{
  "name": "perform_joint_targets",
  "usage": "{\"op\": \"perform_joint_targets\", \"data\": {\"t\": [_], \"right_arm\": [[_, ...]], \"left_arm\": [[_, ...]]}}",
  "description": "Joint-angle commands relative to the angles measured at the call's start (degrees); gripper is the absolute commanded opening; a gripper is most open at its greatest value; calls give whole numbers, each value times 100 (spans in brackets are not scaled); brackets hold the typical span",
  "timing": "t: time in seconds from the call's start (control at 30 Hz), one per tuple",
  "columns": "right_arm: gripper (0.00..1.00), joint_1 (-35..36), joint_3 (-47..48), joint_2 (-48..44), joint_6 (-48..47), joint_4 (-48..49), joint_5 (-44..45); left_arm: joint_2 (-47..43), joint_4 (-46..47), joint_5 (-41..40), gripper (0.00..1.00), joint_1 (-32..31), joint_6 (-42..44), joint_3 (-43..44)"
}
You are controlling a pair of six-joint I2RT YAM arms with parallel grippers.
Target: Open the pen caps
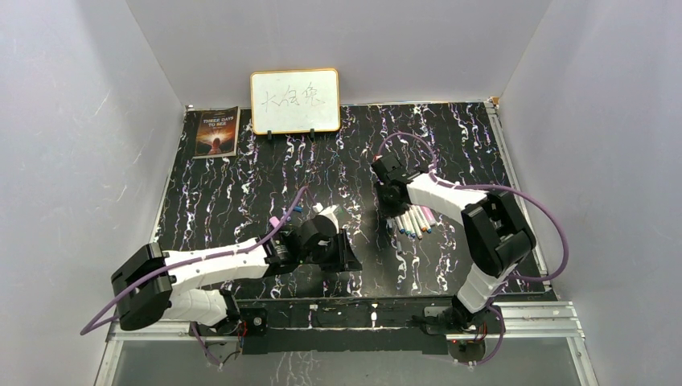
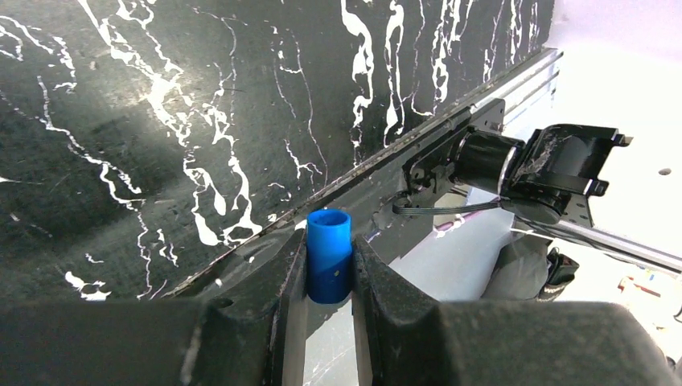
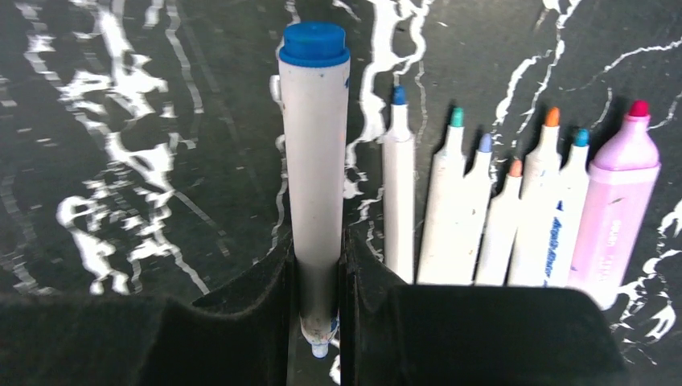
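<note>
Loose pieces lie near the small blue piece, so my left gripper moves outward and down onto the tabletop there next, turning to release the short blue pen cap (image 2: 329, 241).
My left gripper (image 2: 329, 277) is shut on a short blue pen cap (image 2: 329, 241), open end outward, above the table's near edge; in the top view it (image 1: 347, 254) is near the front middle. My right gripper (image 3: 318, 265) is shut on a white pen (image 3: 314, 145) with a blue far end; its bare tip (image 3: 320, 347) shows between the jaws. Beside it lies a row of several uncapped white pens (image 3: 450, 217) and a thick pink pen (image 3: 615, 201). In the top view the right gripper (image 1: 393, 209) is just left of the row (image 1: 414, 222).
A whiteboard (image 1: 294, 100) and a book (image 1: 216, 132) stand at the back. A small pink piece (image 1: 276, 220) and a small blue piece (image 1: 297, 209) lie by the left arm. The right arm's base (image 2: 531, 165) is well to the right of the left gripper.
</note>
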Motion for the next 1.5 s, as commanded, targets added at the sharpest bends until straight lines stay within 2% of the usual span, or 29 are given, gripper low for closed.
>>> {"op": "perform_joint_targets", "data": {"t": [0.0,0.17,0.3,0.6,0.7,0.8,0.87,0.93,0.97,1.07,1.37,1.47], "right_arm": [[6,40,1,148,-143,-11,739],[14,63,-91,169,-159,83,593],[26,75,-163,102,-156,122,511],[28,94,-201,-36,-132,102,401],[33,106,-174,-292,-99,52,282],[44,115,-138,-665,-62,55,33],[57,116,-201,-953,-58,165,-197],[80,115,-302,-1227,-54,277,-355],[87,116,-363,-1360,-50,334,-403],[97,101,-530,-1744,-33,423,-422],[98,58,-1167,-2698,178,773,-260],[98,-63,-1286,-2787,260,849,-238]], "left_arm": [[-275,-475,-331,0,-13,48,172],[-111,-1283,-793,1,112,234,402],[2,-1453,-809,1,487,470,458],[22,-1592,-519,0,1582,1009,663],[172,-1697,-585,0,1822,1222,861],[458,-1711,-598,1,2039,1394,1035],[717,-1644,-574,2,2188,1464,1086],[885,-1525,-509,3,2344,1504,1075],[954,-1459,-476,3,2430,1522,1059],[1165,-1367,-457,3,2644,1611,1042],[1807,-1185,-616,5,3086,1880,1047],[1843,-1139,-704,18,3163,1886,984]]}}
